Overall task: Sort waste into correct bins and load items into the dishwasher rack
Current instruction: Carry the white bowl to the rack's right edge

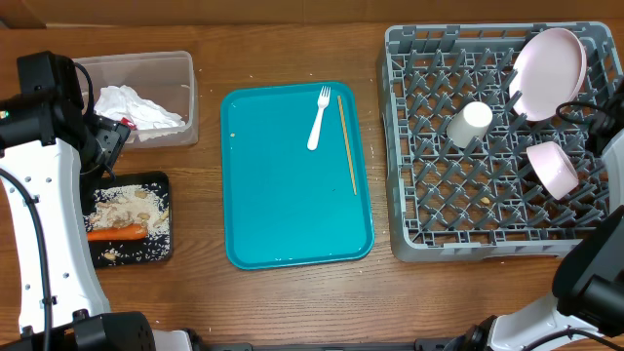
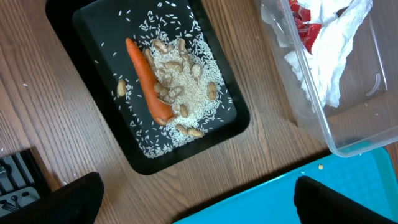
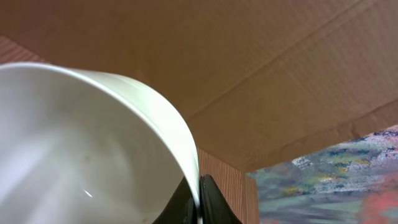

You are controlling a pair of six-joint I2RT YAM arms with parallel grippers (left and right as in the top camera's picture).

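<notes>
Next, my right gripper goes left in the overhead view, over the free tines beside the pink plate, and releases the bowl [image 1: 552, 168].
My left gripper [image 2: 199, 198] is open and empty, hovering over the wood between the black tray [image 2: 99, 56] and the teal tray [image 2: 348, 180]. The black tray [image 1: 161, 180] holds an orange carrot [image 2: 148, 81] and rice scraps [image 2: 186, 81]. The clear tub [image 1: 185, 68] holds crumpled napkins [image 1: 136, 107] and a red wrapper [image 2: 305, 25]. My right gripper [image 3: 200, 199] is shut on the rim of a white bowl [image 3: 81, 149], over the grey rack [image 1: 429, 214]. A pink bowl [image 1: 552, 168], a pink plate [image 1: 548, 63] and a cup [image 1: 470, 124] are in the rack.
A white fork [image 1: 319, 117] and a thin chopstick [image 1: 346, 141] lie on the teal tray [image 1: 283, 195] in the middle. A cardboard wall stands behind the table. My right arm [image 1: 609, 156] comes in from the right edge, over the rack.
</notes>
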